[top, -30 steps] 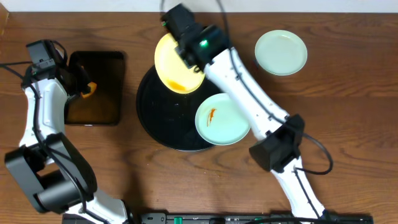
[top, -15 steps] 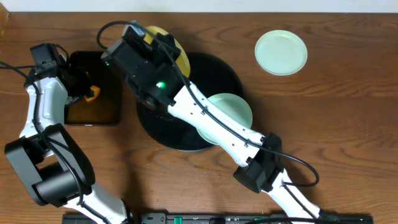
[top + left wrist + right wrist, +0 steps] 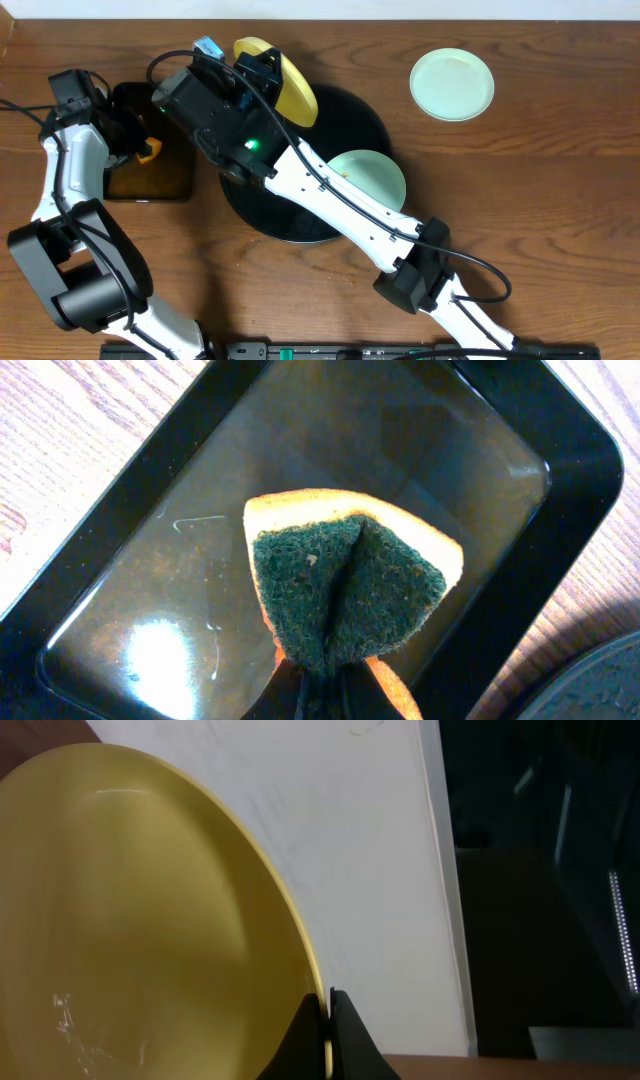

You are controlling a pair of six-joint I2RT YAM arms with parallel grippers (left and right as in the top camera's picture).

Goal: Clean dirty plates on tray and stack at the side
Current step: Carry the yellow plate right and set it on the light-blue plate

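My right gripper has the yellow plate and must next swing over the mint plate already on the tabletop beyond the round tray, turn the yellow plate flat and lower it.
My right gripper is shut on the rim of the pale yellow plate, holding it tilted on edge above the far left rim of the round black tray. The right wrist view shows the plate's face with faint streaks, its edge pinched between the fingers. A mint plate lies on the tray, partly under the right arm. Another mint plate sits on the table at the far right. My left gripper is shut on a folded orange sponge, green side showing.
The sponge hangs over a small rectangular black tray with a wet, shiny bottom, seen at the left in the overhead view. The right arm stretches diagonally across the round tray. Bare wooden table lies at the front and right.
The right arm has swung left across the tray, carrying the yellow plate up off it and tipping it on edge. The left gripper and sponge have barely moved.
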